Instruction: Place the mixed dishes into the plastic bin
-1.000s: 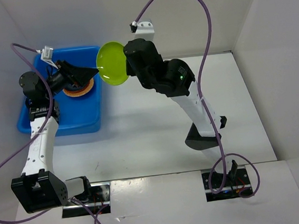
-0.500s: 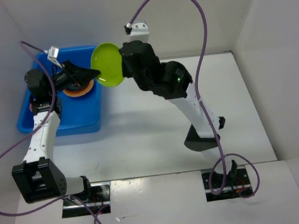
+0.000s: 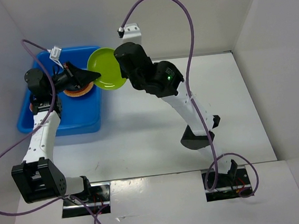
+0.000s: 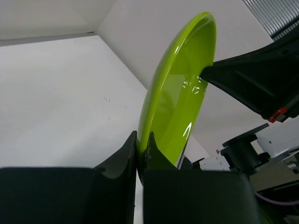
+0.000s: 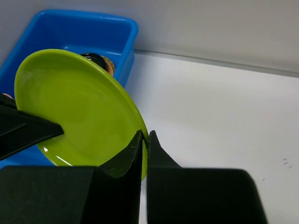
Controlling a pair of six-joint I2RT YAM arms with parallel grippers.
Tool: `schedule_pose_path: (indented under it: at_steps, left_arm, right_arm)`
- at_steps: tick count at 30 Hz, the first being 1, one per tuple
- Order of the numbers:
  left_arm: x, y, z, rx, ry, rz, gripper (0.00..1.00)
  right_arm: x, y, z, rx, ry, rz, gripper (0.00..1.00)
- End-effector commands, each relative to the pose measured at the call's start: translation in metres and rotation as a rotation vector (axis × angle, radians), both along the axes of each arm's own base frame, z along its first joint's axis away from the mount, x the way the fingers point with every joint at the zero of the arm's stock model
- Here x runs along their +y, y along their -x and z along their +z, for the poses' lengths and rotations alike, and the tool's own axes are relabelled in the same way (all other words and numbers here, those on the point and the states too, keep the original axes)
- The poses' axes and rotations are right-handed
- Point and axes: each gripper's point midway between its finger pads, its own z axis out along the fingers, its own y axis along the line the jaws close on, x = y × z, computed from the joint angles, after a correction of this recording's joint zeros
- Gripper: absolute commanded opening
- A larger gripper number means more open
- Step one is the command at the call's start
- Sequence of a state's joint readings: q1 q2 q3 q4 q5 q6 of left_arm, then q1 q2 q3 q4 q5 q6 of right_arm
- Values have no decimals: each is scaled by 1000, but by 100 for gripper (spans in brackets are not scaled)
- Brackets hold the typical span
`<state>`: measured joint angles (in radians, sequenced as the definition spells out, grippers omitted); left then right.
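Observation:
The robot next needs to move its left gripper to the left in the top view, over the orange and tan dish (image 3: 79, 89) below, then lower and let go of the green plate (image 3: 107, 68).
A lime green plate (image 3: 107, 68) hangs tilted in the air over the right rim of the blue plastic bin (image 3: 61, 129). My left gripper (image 3: 97, 73) is shut on the plate's left rim; in the left wrist view its fingertips (image 4: 141, 136) pinch the edge of the green plate (image 4: 180, 98). My right gripper (image 3: 120, 68) is shut on the opposite rim, seen in the right wrist view at the gripper (image 5: 145, 135) clamping the plate (image 5: 77, 107). An orange and tan dish (image 3: 79, 89) lies in the bin, partly hidden by my left arm.
The bin (image 5: 110, 28) stands at the far left against the white back wall. Purple cables (image 3: 185, 39) loop above both arms. The right arm's lower link (image 3: 197, 136) stretches across the table's middle. White side walls enclose the table.
The right arm has carried the green plate leftward toward the bin. My left gripper, open a second ago, has shut on the plate's left rim.

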<state>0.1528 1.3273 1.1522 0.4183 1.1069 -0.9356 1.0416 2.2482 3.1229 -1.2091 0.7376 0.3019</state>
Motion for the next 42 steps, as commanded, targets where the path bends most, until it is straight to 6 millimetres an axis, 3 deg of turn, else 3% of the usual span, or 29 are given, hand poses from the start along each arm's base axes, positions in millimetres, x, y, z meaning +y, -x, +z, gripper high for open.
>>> schedule_pose_path:
  at_steps: [1, 3, 4, 5, 6, 7, 10, 11, 12, 15, 16, 17, 19, 20, 21, 23, 24, 25, 26, 27, 28, 29, 30, 31, 32, 33, 35, 39, 42]
  left_arm:
    - [-9, 1, 13, -88, -39, -7, 0]
    - [-7, 4, 21, -98, -38, 30, 0]
    - [-3, -2, 24, -101, -34, 90, 0]
    - [0, -4, 25, -89, -28, 123, 0]
    - [7, -7, 22, -71, -40, 174, 0]
    - [15, -13, 24, -65, -45, 227, 0]
    - [39, -24, 37, -73, -52, 420, 0]
    - [56, -34, 36, -56, -47, 519, 0]
    - [67, -35, 38, -64, -66, 579, 0]
    - [95, -45, 38, -59, -79, 742, 0]
    - [108, -46, 35, -55, -91, 785, 0]
    - [115, -49, 31, -43, -91, 826, 0]
    - [131, -58, 17, -5, -98, 875, 0]
    - [140, -61, 13, 10, -81, 895, 0]
    - [146, -68, 2, 31, -73, 905, 0]
    - [152, -78, -12, 66, -55, 913, 0]
    - [158, -89, -26, 92, -60, 912, 0]
    - [160, -94, -34, 122, -41, 902, 0]
    - [165, -105, -49, 151, -34, 893, 0]
    - [162, -109, -54, 163, -24, 867, 0]
    - [162, -114, -60, 172, -14, 854, 0]
    - [162, -123, -72, 190, -7, 840, 0]
    - [159, -127, -75, 197, -8, 811, 0]
    - [158, -132, -71, 190, -7, 793, 0]
    - [158, -140, -78, 202, -8, 777, 0]
    - [157, -144, -81, 207, -8, 765, 0]
    - [159, -151, -83, 213, -8, 740, 0]
    - [163, -161, -101, 255, -10, 739, 0]
    - [167, -171, -121, 311, -14, 746, 0]
  right_arm:
    - [31, 4, 26, -53, -163, 66, 0]
    - [31, -1, 21, -51, -144, 59, 1]
    - [35, -4, 14, -44, -132, 58, 8]
    - [26, -11, 15, -52, -128, 17, 15]
    - [17, -21, 5, -41, -94, -22, 24]
    - [13, -27, -3, -32, -69, -48, 46]
    - [-10, -36, -16, 2, -35, -127, 71]
    - [-23, -41, -18, 3, -24, -182, 81]
    - [-31, -40, -24, 16, 6, -209, 84]
    - [-61, -31, -10, 0, 6, -303, 91]
    - [-66, -30, -14, 10, 41, -316, 92]
    - [-81, -22, 3, -7, 21, -331, 100]
    - [-100, -10, 16, -32, 40, -380, 100]
    - [-101, -4, 10, -26, 88, -385, 100]
    - [-120, 10, 31, -48, 45, -399, 100]
    - [-124, 20, 22, -15, 65, -371, 100]
    - [-139, 33, 34, -13, 19, -351, 100]
    - [-137, 34, 16, 25, 47, -345, 100]
    - [-139, 35, 14, 21, 29, -359, 100]
    - [-157, 46, 27, 0, -25, -359, 100]
    - [-151, 44, -14, 37, 58, -352, 100]
    - [-140, 38, -3, -25, -39, -314, 100]
    - [-154, 52, -29, -19, -44, -272, 100]
    - [-145, 58, -35, -19, -110, -189, 100]
    - [-151, 60, -36, -43, -173, -179, 100]
    - [-155, 59, -51, -59, -219, -192, 100]
    - [-173, 67, -36, -110, -326, -183, 100]
    - [-184, 61, -68, -90, -295, -199, 100]
    - [-180, 54, -91, -73, -281, -191, 100]
